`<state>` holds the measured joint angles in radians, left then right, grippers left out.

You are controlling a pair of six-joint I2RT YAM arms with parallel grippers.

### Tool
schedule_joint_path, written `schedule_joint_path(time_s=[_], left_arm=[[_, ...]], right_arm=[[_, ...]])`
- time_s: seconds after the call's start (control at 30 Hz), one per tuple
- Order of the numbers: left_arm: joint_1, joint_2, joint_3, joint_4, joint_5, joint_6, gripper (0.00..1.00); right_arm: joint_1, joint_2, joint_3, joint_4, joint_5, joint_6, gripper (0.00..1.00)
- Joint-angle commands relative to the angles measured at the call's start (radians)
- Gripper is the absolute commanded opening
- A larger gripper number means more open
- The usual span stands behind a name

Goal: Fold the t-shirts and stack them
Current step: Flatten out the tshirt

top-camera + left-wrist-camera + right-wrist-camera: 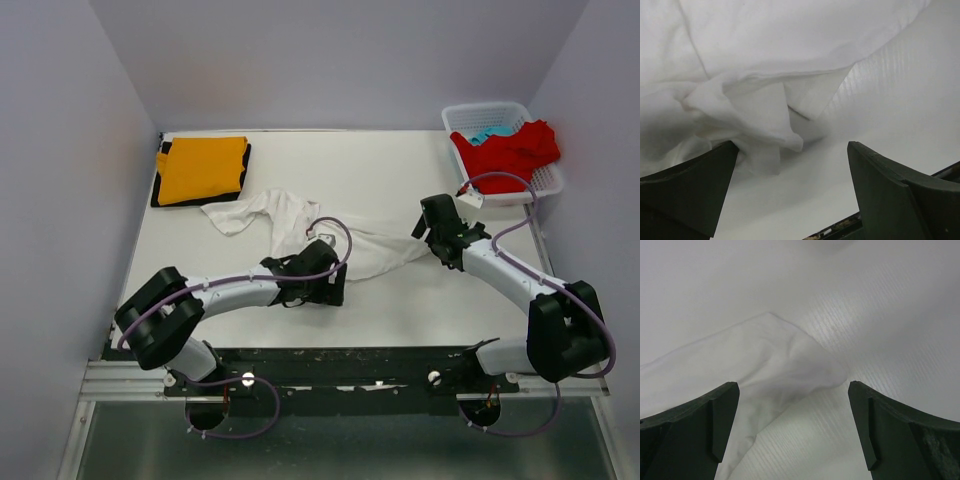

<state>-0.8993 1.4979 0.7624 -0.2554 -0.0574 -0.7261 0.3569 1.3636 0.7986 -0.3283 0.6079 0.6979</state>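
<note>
I should move my left gripper one finger to the left in its wrist view and down next, so it straddles bunched cloth (755, 100), which lies below and that way.
A large white t-shirt (290, 225) lies crumpled across the middle of the table. My left gripper (322, 262) is open just over its near edge; in the left wrist view the bunched white cloth (755, 100) lies ahead of the fingers, part of it between them. My right gripper (428, 232) is open over the shirt's right corner; that white corner (785, 365) lies on the table between and ahead of the fingers. A folded orange t-shirt (203, 168) lies on a folded black one (159, 186) at the back left. A red t-shirt (510, 150) and a light blue one (487, 133) are in the basket.
The white lattice basket (485, 110) stands at the back right corner of the table (400, 310). Grey walls close in the left, right and back sides. The table's dark front rail (340, 365) runs along the near edge by the arm bases.
</note>
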Motion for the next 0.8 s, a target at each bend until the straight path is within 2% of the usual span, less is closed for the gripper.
schedule_joint_path(time_s=[0.0,0.13,0.23,0.43,0.5,0.53,0.57,0.6,0.63,0.77], left_arm=[[-0.074,0.079,-0.079,-0.181,0.024,-0.070,0.93],[-0.112,0.104,-0.072,-0.252,-0.067,-0.114,0.85],[-0.121,0.130,-0.062,-0.291,-0.123,-0.147,0.67],[-0.148,0.194,-0.019,-0.360,-0.203,-0.210,0.48],[-0.169,0.221,-0.005,-0.388,-0.215,-0.229,0.35],[-0.180,0.231,-0.003,-0.397,-0.215,-0.234,0.26],[-0.191,0.240,-0.005,-0.405,-0.221,-0.246,0.12],[-0.198,0.243,-0.005,-0.416,-0.229,-0.260,0.04],[-0.200,0.243,-0.006,-0.421,-0.229,-0.261,0.00],[-0.202,0.188,-0.010,-0.454,-0.268,-0.298,0.00]], right_arm=[[0.002,-0.004,0.014,0.018,0.017,-0.001,1.00],[0.002,-0.024,0.005,0.018,0.014,0.003,1.00],[0.002,-0.036,0.000,0.017,0.012,0.006,1.00],[0.002,-0.052,-0.006,0.014,0.008,0.005,1.00],[0.001,-0.056,-0.007,0.013,0.013,0.007,1.00],[0.002,-0.056,-0.007,0.012,0.013,0.005,1.00],[0.002,-0.059,-0.007,0.011,0.017,0.005,1.00],[0.002,-0.060,-0.007,0.011,0.019,0.005,1.00],[0.002,-0.060,-0.007,0.009,0.020,0.007,1.00],[0.002,-0.061,-0.005,-0.013,0.036,0.013,1.00]])
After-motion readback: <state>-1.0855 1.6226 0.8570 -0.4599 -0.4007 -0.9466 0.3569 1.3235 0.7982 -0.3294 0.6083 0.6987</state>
